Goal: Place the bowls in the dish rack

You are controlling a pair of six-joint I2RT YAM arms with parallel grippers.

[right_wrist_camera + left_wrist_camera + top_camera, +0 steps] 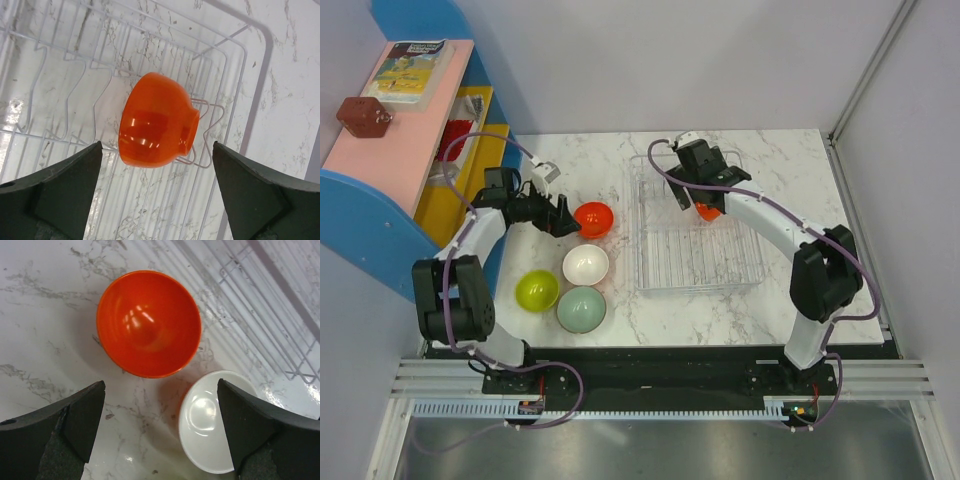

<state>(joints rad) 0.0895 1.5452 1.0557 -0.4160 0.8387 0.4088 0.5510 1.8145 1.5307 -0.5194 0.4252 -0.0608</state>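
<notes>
My left gripper moves down and toward the rack [650, 255] next, onto the red-orange bowl's rim on the side away from the rack, since that rim stands clear of the white-inside bowl.
Four bowls sit on the marble left of the dish rack [650, 255]: a red-orange one [593, 219], a white-inside one [586, 264], a lime-yellow one [537, 290] and a pale grey-green one [581, 309]. My left gripper [563, 217] is open and empty just left of the red-orange bowl [148, 322]; the white-inside bowl [210, 420] lies by its right finger. A fifth red-orange bowl [157, 120] rests on its side in the rack [60, 100], propped on the wire ribs. My right gripper [705, 190] is open above it, touching nothing.
A blue, pink and yellow shelf unit [415, 150] stands at the table's left edge with a book [408, 68] and a brown object [364, 116] on top. White walls close the back and the right.
</notes>
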